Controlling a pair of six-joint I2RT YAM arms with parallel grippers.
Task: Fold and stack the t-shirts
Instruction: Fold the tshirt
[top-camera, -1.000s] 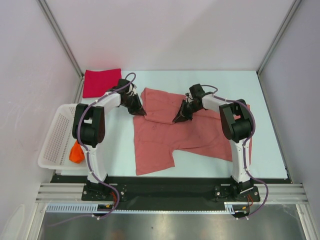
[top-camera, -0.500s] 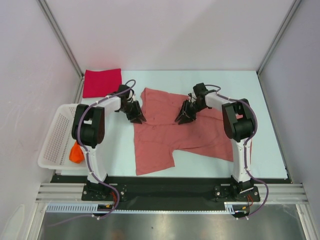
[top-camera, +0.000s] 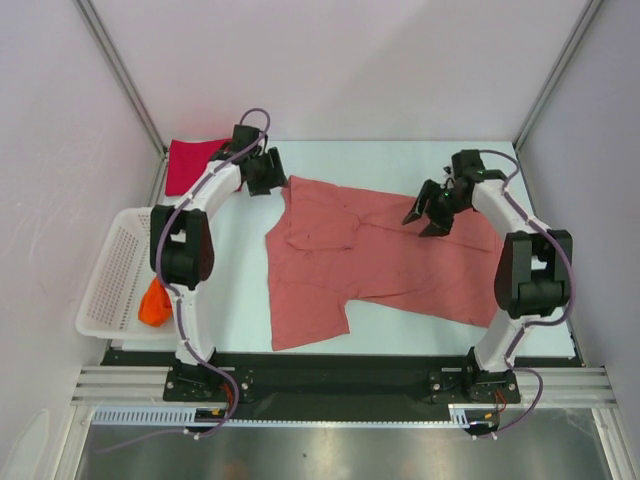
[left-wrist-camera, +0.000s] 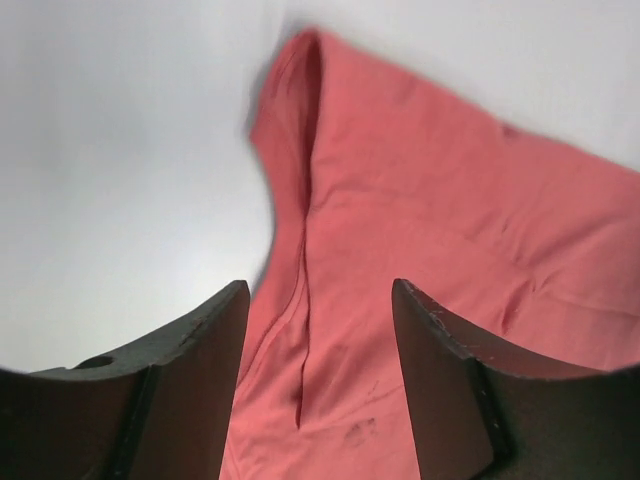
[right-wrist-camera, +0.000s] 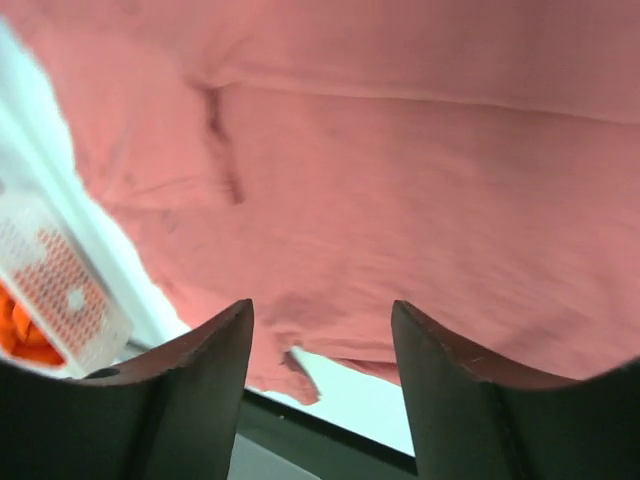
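Observation:
The left gripper next needs to go back toward the bar and down to close on that edge's near corner (top-camera: 277, 342), because the shirt's basket-side edge is still spread flat.
A salmon-pink t-shirt (top-camera: 385, 265) lies spread over the middle of the table, with a folded flap near its back left corner. My left gripper (top-camera: 272, 183) hovers open over that corner, and the left wrist view shows the cloth (left-wrist-camera: 450, 230) below its empty fingers (left-wrist-camera: 190, 380). My right gripper (top-camera: 426, 220) stands open above the shirt's right half, with pink cloth (right-wrist-camera: 400, 150) beneath it and nothing between the jaws. A crimson red t-shirt (top-camera: 188, 165) lies folded at the back left, partly behind the left arm. An orange t-shirt (top-camera: 153, 303) sits bunched in the basket.
A white mesh basket (top-camera: 112, 265) stands at the table's left edge, also seen in the right wrist view as the basket (right-wrist-camera: 60, 290). Grey walls close the table on three sides. The black rail with both arm bases runs along the near edge (top-camera: 340, 365).
Both grippers opened and let go of the pink shirt. The left arm rose toward the back left corner. The right arm swung away to the right.

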